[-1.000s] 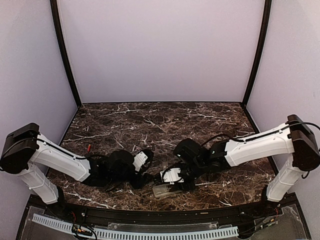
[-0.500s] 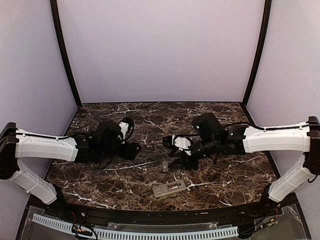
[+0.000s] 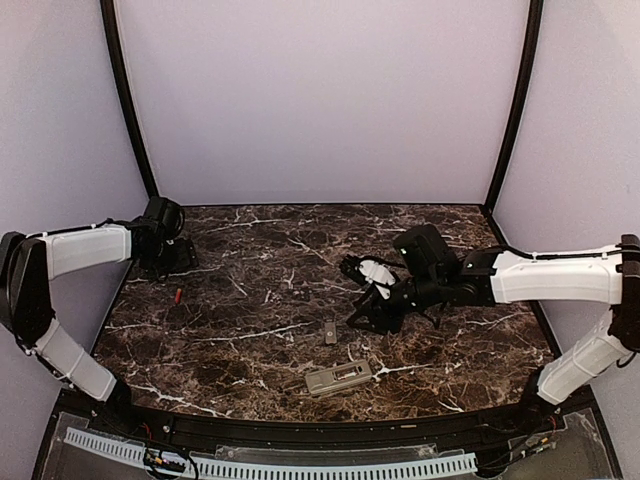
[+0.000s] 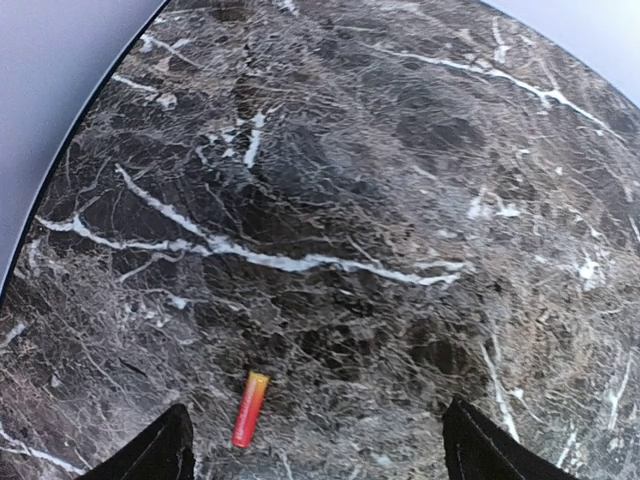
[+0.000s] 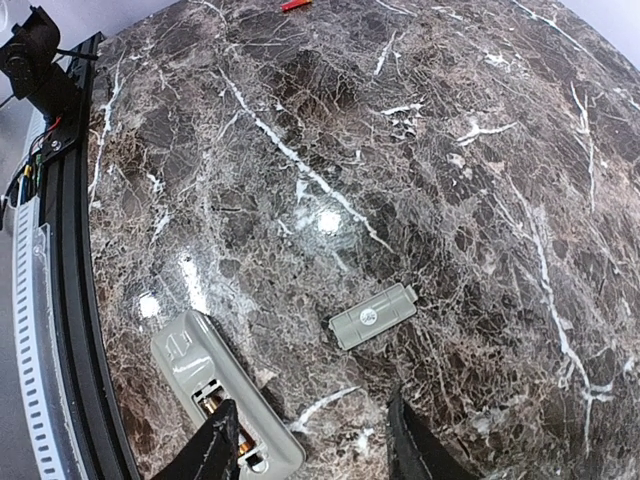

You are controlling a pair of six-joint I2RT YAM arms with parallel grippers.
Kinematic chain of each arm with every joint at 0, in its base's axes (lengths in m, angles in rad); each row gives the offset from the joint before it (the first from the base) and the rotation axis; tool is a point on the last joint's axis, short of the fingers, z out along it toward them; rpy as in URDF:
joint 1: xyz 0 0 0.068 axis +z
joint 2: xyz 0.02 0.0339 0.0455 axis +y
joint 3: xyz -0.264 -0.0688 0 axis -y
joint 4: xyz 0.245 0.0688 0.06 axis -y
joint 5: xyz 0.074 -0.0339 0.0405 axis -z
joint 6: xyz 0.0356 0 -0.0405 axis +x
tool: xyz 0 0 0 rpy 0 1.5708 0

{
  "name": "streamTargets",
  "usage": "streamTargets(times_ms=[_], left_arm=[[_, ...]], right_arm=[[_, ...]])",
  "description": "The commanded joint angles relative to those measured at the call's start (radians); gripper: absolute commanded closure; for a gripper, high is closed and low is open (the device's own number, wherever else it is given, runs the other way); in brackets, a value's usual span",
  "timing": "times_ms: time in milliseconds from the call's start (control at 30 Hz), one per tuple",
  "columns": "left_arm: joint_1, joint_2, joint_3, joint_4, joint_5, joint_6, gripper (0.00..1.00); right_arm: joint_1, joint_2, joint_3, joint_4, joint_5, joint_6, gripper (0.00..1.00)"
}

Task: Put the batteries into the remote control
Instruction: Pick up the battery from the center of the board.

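The battery lies nearer one finger, so I will next move my left gripper down and a little to the left in its wrist view to close on the battery's red part.
The remote control (image 3: 340, 377) (image 5: 205, 375) lies face down near the table's front edge, light grey, with its compartment open and something coppery inside. One battery (image 3: 178, 295) (image 4: 250, 408), red fading to yellow, lies alone on the marble at the far left. My left gripper (image 3: 172, 257) (image 4: 320, 455) hovers over that spot, open and empty, the battery just inside its left finger (image 4: 150, 455). My right gripper (image 3: 362, 312) (image 5: 312, 450) hangs open and empty above the table right of centre, beside the remote's end. The same battery shows at the top edge of the right wrist view (image 5: 295, 4).
The small grey battery cover (image 3: 330, 331) (image 5: 373, 316) lies loose on the marble between the remote and the right gripper. A black rail (image 5: 70, 300) runs along the table's near edge. Lilac walls close in the back and both sides.
Both grippers left the remote at the front. The left arm swung to the far left over the red battery and opened wider. The right arm pulled back to the right.
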Motion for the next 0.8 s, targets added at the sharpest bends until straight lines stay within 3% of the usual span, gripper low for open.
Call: streamTargets(times_ms=[0, 333, 533, 767], left_arm=[[0.066, 0.103, 0.094, -0.176, 0.014, 0.049, 0.15], [0.139, 0.228, 0.102, -0.212, 0.073, 0.146, 0.18], [0.143, 0.280, 0.098, -0.198, 0.177, 0.149, 0.33], [0.148, 0.313, 0.101, -0.196, 0.205, 0.138, 0.52]], right_arm=[[-0.007, -0.071, -0.059, 0.054, -0.004, 0.034, 0.53], [-0.007, -0.100, -0.091, 0.071, -0.010, 0.017, 0.53], [-0.007, -0.100, -0.091, 0.068, -0.009, 0.013, 0.53], [-0.007, -0.114, -0.098, 0.060, 0.005, 0.011, 0.53]])
